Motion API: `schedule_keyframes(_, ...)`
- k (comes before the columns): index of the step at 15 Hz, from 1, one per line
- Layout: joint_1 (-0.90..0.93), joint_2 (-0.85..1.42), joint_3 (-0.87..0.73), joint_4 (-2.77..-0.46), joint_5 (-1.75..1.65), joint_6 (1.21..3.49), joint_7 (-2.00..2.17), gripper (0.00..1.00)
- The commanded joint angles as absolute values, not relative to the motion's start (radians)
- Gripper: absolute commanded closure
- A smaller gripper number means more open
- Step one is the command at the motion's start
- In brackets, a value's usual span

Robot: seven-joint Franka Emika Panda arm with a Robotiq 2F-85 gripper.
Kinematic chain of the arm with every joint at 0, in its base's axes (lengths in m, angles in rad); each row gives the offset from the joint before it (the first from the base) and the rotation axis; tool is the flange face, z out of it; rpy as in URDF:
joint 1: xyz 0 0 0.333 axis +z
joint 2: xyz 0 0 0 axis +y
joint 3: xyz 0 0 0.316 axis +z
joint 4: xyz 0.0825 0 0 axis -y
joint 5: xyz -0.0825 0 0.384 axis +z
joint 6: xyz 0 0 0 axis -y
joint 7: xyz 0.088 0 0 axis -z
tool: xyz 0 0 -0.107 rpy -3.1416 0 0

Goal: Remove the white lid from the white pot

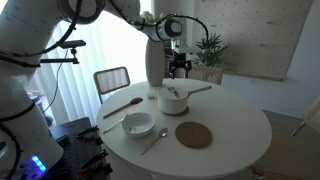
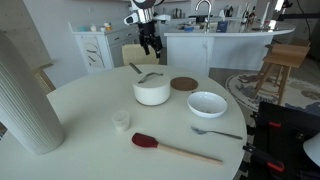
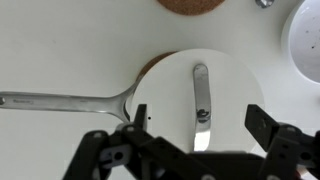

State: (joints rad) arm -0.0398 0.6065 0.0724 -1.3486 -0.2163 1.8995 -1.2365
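Observation:
The lid's metal strip runs between the gripper's spread fingers, so the gripper should go down onto the middle of the metal strip (image 2: 146,77) (image 3: 203,130) and close.
The white pot (image 1: 173,102) stands near the middle of the round table, and it also shows in the other exterior view (image 2: 152,93). The white lid (image 3: 225,85) lies flat on it, with a metal strip at its centre. It shows in both exterior views (image 1: 173,93) (image 2: 150,78). The pot's long straight handle (image 3: 60,101) points left in the wrist view. My gripper (image 3: 197,128) is open and empty, hovering straight above the lid with a finger on each side of its metal strip. It is well above the pot in both exterior views (image 1: 178,68) (image 2: 150,42).
A brown round mat (image 1: 194,134) (image 2: 184,84) (image 3: 190,4) lies next to the pot. A white handleless bowl (image 1: 138,124) (image 2: 207,104) (image 3: 305,40), a red spatula (image 1: 122,105) (image 2: 175,148), a fork (image 2: 215,131), a small cup (image 2: 121,120) and a tall white vase (image 2: 25,95) (image 1: 155,65) stand on the table.

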Motion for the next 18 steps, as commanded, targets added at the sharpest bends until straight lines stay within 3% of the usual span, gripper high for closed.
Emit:
schedule_keyframes(1,-0.028,0.589,0.079,-1.391,-0.206,1.894,-1.248,0.0)
schedule_keyframes(18,0.002,0.567,0.077,-1.578,-0.24,2.05,-1.221,0.0)
